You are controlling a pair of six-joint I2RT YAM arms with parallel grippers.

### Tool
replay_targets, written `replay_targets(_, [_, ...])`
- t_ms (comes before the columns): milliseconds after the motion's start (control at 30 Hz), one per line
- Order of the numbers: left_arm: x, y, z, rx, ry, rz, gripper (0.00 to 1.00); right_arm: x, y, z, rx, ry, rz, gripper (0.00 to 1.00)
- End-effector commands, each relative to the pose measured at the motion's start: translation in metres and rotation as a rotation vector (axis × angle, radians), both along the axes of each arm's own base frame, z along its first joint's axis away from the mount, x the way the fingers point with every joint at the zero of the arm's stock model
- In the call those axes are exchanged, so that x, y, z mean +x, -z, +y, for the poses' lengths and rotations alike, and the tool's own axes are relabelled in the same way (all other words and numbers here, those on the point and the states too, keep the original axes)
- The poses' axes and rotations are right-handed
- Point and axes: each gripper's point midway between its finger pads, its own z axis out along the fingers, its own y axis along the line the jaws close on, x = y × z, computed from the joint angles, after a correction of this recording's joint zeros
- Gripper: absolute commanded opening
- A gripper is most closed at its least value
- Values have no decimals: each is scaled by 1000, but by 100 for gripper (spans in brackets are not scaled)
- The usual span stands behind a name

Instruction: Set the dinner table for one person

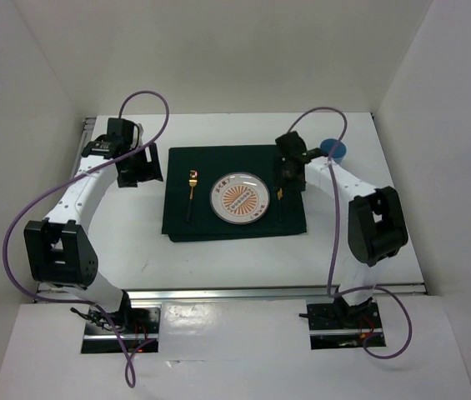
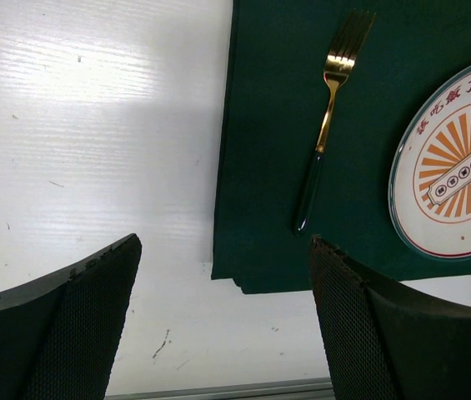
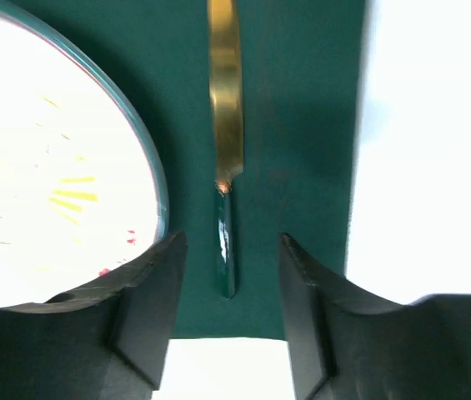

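Observation:
Next, my right gripper rises, then moves outward onto the blue cup's rim opposite the knife, since the knife lies by the plate (image 2: 452, 167).
On the white dinner table (image 1: 127, 233) lies a dark green cloth (image 1: 218, 223). On the cloth sit a round plate with an orange sunburst (image 1: 239, 198), a gold fork with a dark handle (image 1: 191, 193) to its left, and a gold-bladed knife with a dark green handle (image 3: 227, 158) to its right. My right gripper (image 1: 286, 183) is open, with its jaws on either side of the knife handle and not touching it (image 3: 228, 250). My left gripper (image 1: 145, 172) is open and empty over bare table just left of the cloth (image 2: 222, 258). The fork (image 2: 325, 125) and plate (image 2: 452, 167) lie to the right of it.
A small blue round thing (image 1: 333, 149) stands on the table at the back right, behind the right arm. White walls close in the table on three sides. An aluminium rail (image 1: 268, 292) runs along the near edge.

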Motion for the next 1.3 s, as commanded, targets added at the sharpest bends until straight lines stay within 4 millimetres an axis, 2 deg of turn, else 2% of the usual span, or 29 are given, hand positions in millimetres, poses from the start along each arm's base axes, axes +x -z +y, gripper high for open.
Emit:
replay_targets(0, [4,-20,-4,-18,21,-72,87,30,-102,-18,-29,41,-224,59])
replay_targets(100, [5,-17,-3,-13,28,-64,87,47,-152,-48,-3,103,-315,62])
replay_targets(133, [5,-17,-3,-13,28,-64,87,55,-165,-76,11,166,-342,62])
replay_targets(200, [2,-13,-5,-16,42,-54,87,65,-184,-99,35,180,-386,62])
replay_targets(233, [2,-13,-6,-15,59,-55,87,71,-177,-126,23,229,-364,62])
replay_targets(267, [4,-14,-5,0,82,-67,86,77,-183,-138,20,241,-371,62])
replay_targets(333, [3,-15,-6,9,120,-81,86,85,-175,-155,43,254,-348,63])
replay_targets(367, [3,-12,-2,39,143,-85,84,89,-161,-172,49,286,-309,63])
replay_targets(500, [0,1,27,190,90,-56,84,106,-147,-196,53,328,-321,63])
replay_targets(667, [-10,19,34,236,111,-11,84,123,-121,-198,80,331,-291,63])
replay_targets(767, [-14,28,30,213,128,6,84,121,-100,-198,79,333,-239,62])
replay_targets(833, [-14,25,29,210,139,-4,84,116,-85,-196,83,343,-208,62])
replay_targets(933, [-14,25,31,220,133,-3,84,115,-66,-193,98,333,-190,55])
replay_targets(967, [-14,25,31,220,133,-3,84,115,-61,-190,110,325,-179,44])
replay_targets(1067, [-12,25,32,212,129,-3,84,120,-54,-191,116,333,-174,23])
replay_targets(1100, [-14,26,32,212,130,6,84,122,-54,-191,116,333,-169,7])
replay_targets(1133, [-14,26,32,212,130,6,84,122,-56,-193,104,341,-170,1])
replay_targets(1200, [-14,26,32,212,130,6,84,126,-66,-199,82,355,-192,0])
replay_targets(1267, [-14,26,32,212,130,6,84,128,-86,-202,72,361,-231,0])
